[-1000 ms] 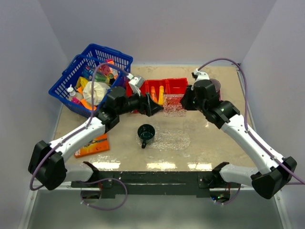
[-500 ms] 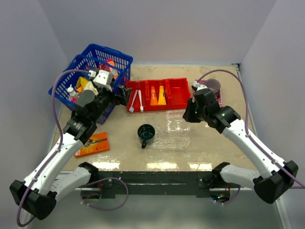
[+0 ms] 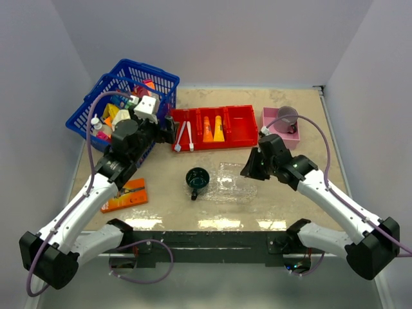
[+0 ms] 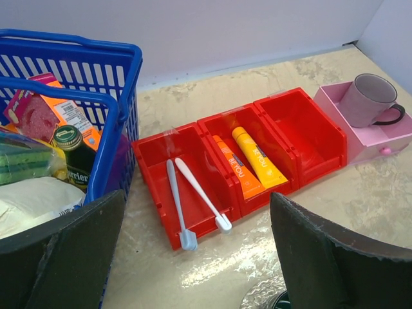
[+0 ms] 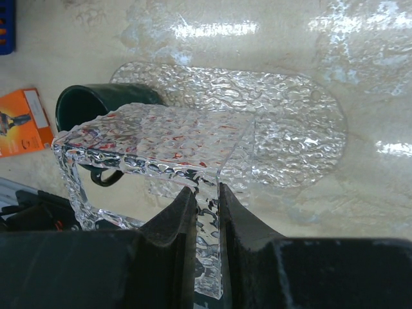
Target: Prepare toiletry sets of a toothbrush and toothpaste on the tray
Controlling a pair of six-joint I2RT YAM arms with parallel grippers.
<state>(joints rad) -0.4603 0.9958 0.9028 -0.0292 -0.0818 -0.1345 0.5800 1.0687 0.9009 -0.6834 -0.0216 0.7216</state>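
Observation:
I need to move my right gripper down and across to the left in the top view to let go of the dish, because the middle of the oval tray is free there.
A light blue and a white toothbrush [image 4: 177, 206] [image 3: 186, 136] lie in the left compartment of a red bin [image 4: 302, 129] [image 3: 241, 116]. An orange tube [image 4: 235, 167] [image 3: 207, 129] and a yellow-orange tube [image 4: 257, 156] [image 3: 219, 129] lie in its middle compartment. My left gripper [image 4: 199, 257] [image 3: 166, 132] is open and empty, just left of the bin. The clear oval tray [image 5: 290, 122] [image 3: 222, 193] lies flat on the table. Just above it, my right gripper [image 5: 206, 190] [image 3: 251, 168] is shut on the wall of a second clear bumpy dish [image 5: 154, 138] [image 3: 233, 175] with straight sides.
A dark green mug [image 3: 197, 180] [image 5: 96, 103] stands on the left end of the oval tray. A blue basket [image 3: 122, 96] full of goods sits at the far left. A pink box [image 3: 283, 125] holds a grey mug [image 4: 370, 100]. An orange razor pack [image 3: 125, 195] lies near left.
My left arm has pulled back from the red bin toward the basket and its jaws have spread wider. My right arm has carried the clear dish from the bin's front to over the oval tray.

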